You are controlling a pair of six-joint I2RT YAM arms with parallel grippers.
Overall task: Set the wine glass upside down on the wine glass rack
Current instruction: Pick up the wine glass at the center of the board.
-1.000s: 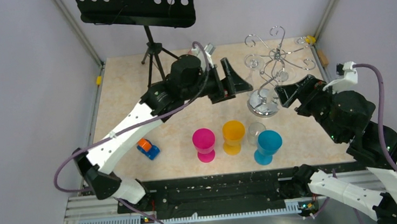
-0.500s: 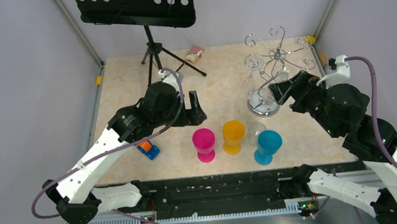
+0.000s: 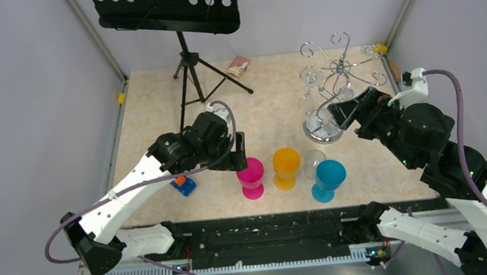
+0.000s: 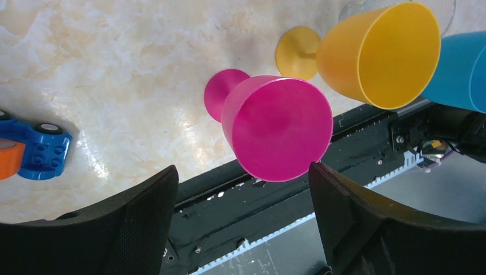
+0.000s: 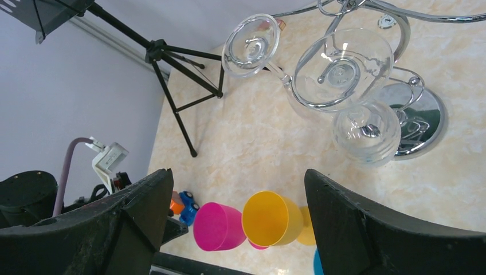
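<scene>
The pink glass's rim by the yellow glass (image 3: 262, 167) (image 4: 330, 114) lies to my left gripper's right in the top view: I should cross the pink glass's open bowl and lower astride that rim.
Pink (image 3: 251, 176), yellow (image 3: 286, 167) and blue (image 3: 329, 178) wine glasses stand upright in a row near the front, with a clear one (image 3: 314, 162) behind the blue. My left gripper (image 3: 238, 156) is open just left of the pink glass. In the left wrist view the pink bowl (image 4: 275, 129) lies just ahead of the open left gripper (image 4: 242, 172), its rim close to the right fingertip. The chrome wine glass rack (image 3: 332, 80) stands at the back right with clear glasses (image 5: 343, 69) hanging from it upside down. My right gripper (image 3: 348, 110) is open and empty beside the rack's base (image 5: 424, 114).
A black music stand (image 3: 176, 10) on a tripod is at the back left. A blue and orange toy car (image 3: 183, 183) lies left of the pink glass, under the left arm. A small packet (image 3: 239, 65) lies at the far edge.
My left arm has swung back from beside the rack toward the front and come down next to the pink glass. The right gripper edged up toward the rack, then held still.
</scene>
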